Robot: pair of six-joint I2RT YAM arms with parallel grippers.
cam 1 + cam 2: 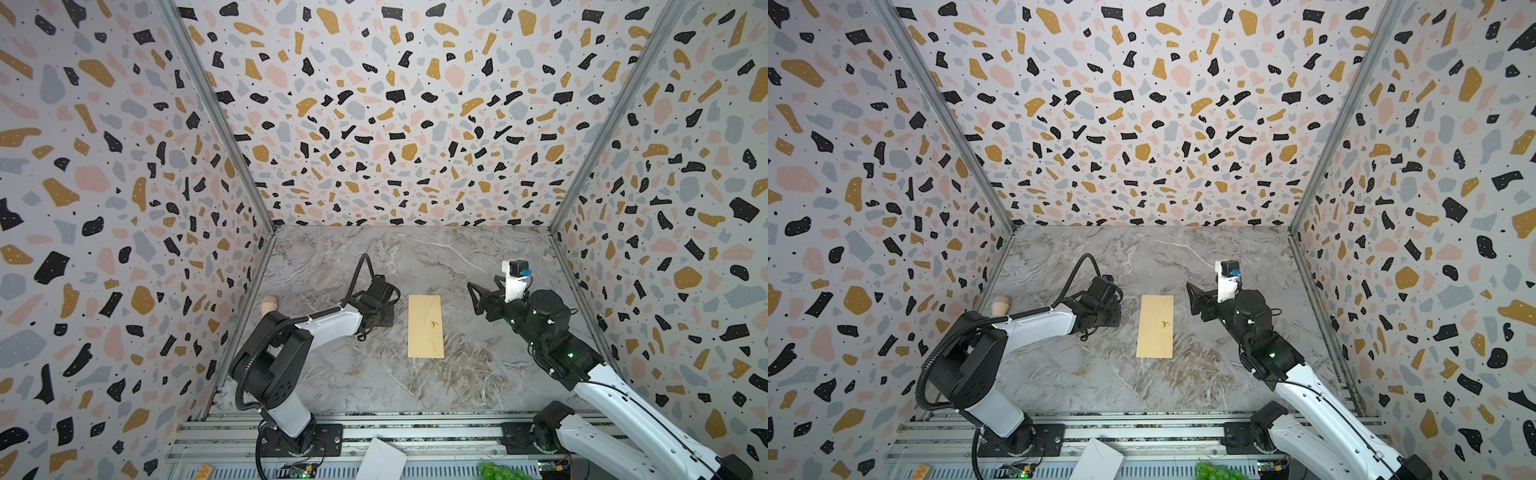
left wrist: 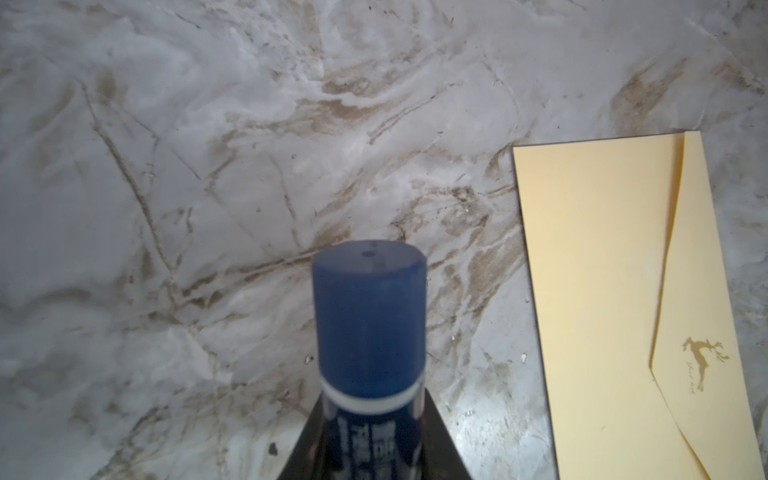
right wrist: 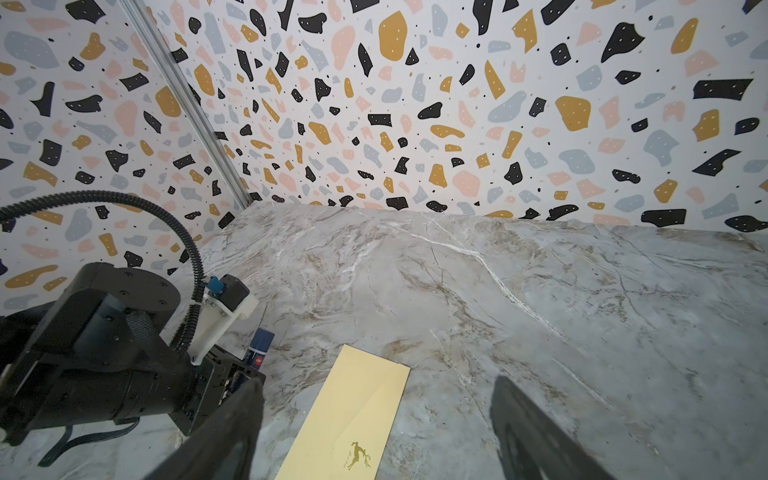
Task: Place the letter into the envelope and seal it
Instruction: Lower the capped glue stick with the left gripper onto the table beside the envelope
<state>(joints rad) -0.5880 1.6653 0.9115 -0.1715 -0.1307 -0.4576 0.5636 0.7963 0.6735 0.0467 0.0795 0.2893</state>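
My left gripper holds the blue glue stick and its cap is on. My left gripper will put it down on the bare marble beside the envelope's long edge and let go.
The tan envelope lies flat mid-table, its pointed flap folded down, with a small gold deer mark at the tip. The letter is out of view. My left gripper hangs just left of the envelope. It is shut on a blue glue stick whose cap is on and points up. My right gripper stands open above the table, right of the envelope, and holds nothing.
A beige wooden piece stands by the left wall. On the front rail lie a white folded paper and something green. Patterned walls close in three sides of the marble table.
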